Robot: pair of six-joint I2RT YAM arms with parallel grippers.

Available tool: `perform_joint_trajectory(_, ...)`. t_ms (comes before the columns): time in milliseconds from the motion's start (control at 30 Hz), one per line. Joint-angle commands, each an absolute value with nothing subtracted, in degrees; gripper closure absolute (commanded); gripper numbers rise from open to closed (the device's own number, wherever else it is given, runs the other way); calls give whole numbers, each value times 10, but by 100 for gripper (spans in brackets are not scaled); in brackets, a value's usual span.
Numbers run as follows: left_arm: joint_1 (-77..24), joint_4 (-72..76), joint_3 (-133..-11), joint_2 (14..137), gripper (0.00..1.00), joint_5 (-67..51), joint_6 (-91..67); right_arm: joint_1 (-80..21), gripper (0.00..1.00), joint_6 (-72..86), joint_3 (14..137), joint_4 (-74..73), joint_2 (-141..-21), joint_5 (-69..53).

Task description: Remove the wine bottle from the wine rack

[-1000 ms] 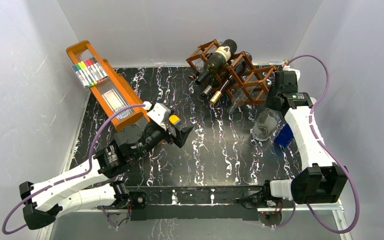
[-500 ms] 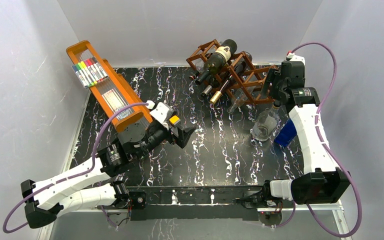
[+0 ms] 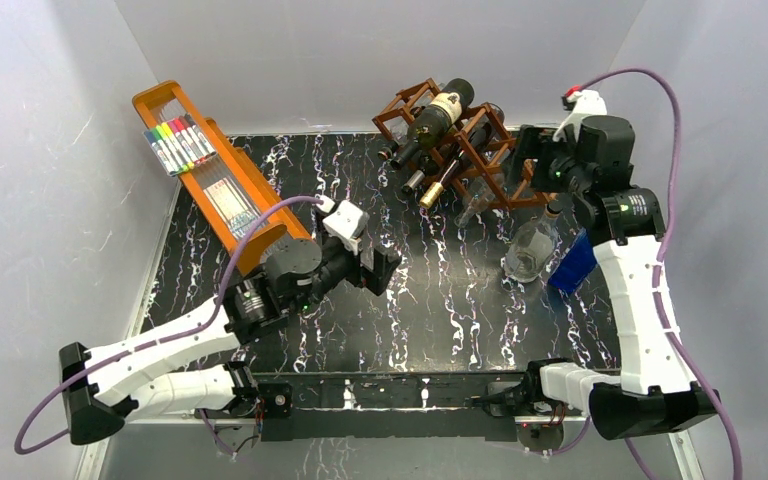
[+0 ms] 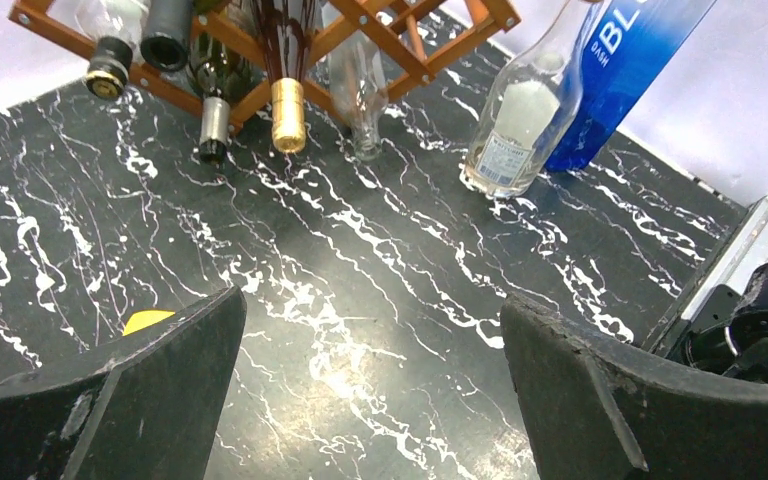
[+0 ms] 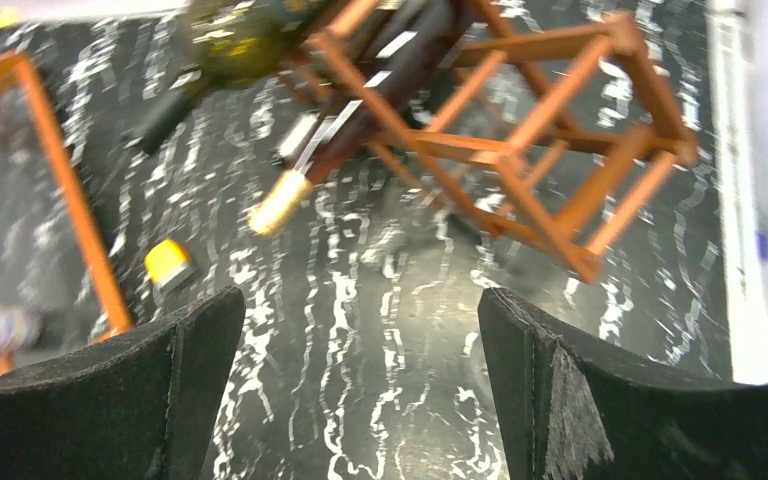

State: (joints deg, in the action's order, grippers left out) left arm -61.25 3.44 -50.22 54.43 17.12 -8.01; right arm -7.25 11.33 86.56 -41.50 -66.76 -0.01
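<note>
The robot's left gripper should next move outward to the rack and close around the dark green wine bottle's neck (image 3: pixel 406 156) (image 4: pixel 168 34), because that neck sticks out free of the rack's front.
The wine rack (image 3: pixel 495 150) stands at the back of the table, with several bottles lying in its cells. Among them are a dark green wine bottle (image 3: pixel 438 115) with a cream label and a gold-capped bottle (image 3: pixel 432 192). A clear bottle (image 3: pixel 532 250) stands upright on the table, in front of the rack's right end. My right gripper (image 3: pixel 528 165) is open and raised beside that end, above and behind the clear bottle, holding nothing. My left gripper (image 3: pixel 385 270) is open over the middle of the table, facing the rack (image 4: pixel 400 40). The right wrist view looks down on the rack (image 5: pixel 520 130).
A blue box (image 3: pixel 572 265) stands next to the clear bottle (image 4: pixel 515 120). An orange tray (image 3: pixel 215 170) with coloured markers leans at the back left. White walls close in the table on three sides.
My right gripper has opened and lifted away from the clear bottle, moving back toward the rack's right end. The left arm has shifted slightly right.
</note>
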Motion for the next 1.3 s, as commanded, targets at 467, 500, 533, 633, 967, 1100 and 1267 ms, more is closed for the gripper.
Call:
perform_joint_trajectory(467,-378,20,-609,717,2,-73,-230,-237,2,94,781,-326,-640,-94)
perform_joint_trajectory(500,-377,17,-627,736,2,-75,-225,-238,2,91,777,-326,-632,-76)
perform_joint_trajectory(533,-375,11,-647,756,2,-75,-221,-238,2,88,775,-326,-625,-59)
perform_joint_trajectory(633,-370,7,-706,816,2,-74,-216,-238,2,82,773,-327,-610,-27)
perform_joint_trajectory(967,-335,-86,-936,991,2,-22,-244,-238,2,77,737,-323,-563,-10)
perform_joint_trajectory(1100,-322,-113,-1015,1050,2,-55,-246,-238,2,78,731,-323,-553,-5)
perform_joint_trajectory(1267,-300,-151,-1104,1118,6,-88,-249,-238,2,78,732,-326,-552,-4)
